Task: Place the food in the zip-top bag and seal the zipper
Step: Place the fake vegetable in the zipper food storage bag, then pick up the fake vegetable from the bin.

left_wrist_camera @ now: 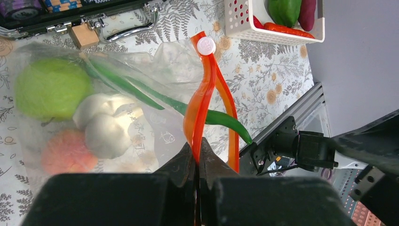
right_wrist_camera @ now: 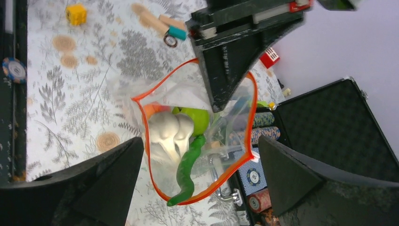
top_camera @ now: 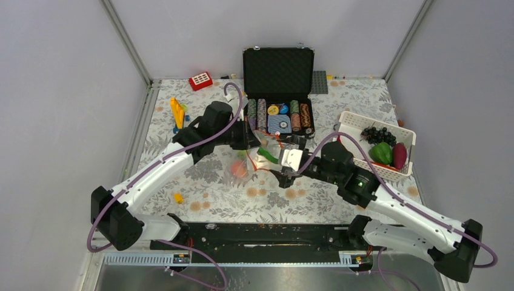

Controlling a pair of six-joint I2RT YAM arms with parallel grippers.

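Observation:
The basket's red piece of food is still outside the bag (top_camera: 251, 162), so my right gripper needs to swing to the right in the top view next and go down onto that piece.
The clear zip-top bag (top_camera: 251, 162) is held up at mid-table with its mouth open towards the right arm. My left gripper (left_wrist_camera: 197, 150) is shut on its orange-red zipper (left_wrist_camera: 202, 94), near a white slider (left_wrist_camera: 206, 45). Inside the bag are a green round fruit (left_wrist_camera: 49, 87), white mushrooms (left_wrist_camera: 106, 125) and an orange fruit (left_wrist_camera: 66, 150). A green chili (right_wrist_camera: 188, 172) lies in the mouth, with its tip past the zipper rim (right_wrist_camera: 141, 122). My right gripper (right_wrist_camera: 201, 141) is open and empty, just in front of the mouth. More food lies in the white basket (top_camera: 348, 118).
An open black case (top_camera: 279, 73) of poker chips stands right behind the bag. The basket at the right holds a green pepper (top_camera: 380, 153), a magenta piece (top_camera: 400, 154) and dark grapes (top_camera: 376, 133). Yellow blocks (top_camera: 177, 112) and a red block (top_camera: 200, 80) lie at the back left.

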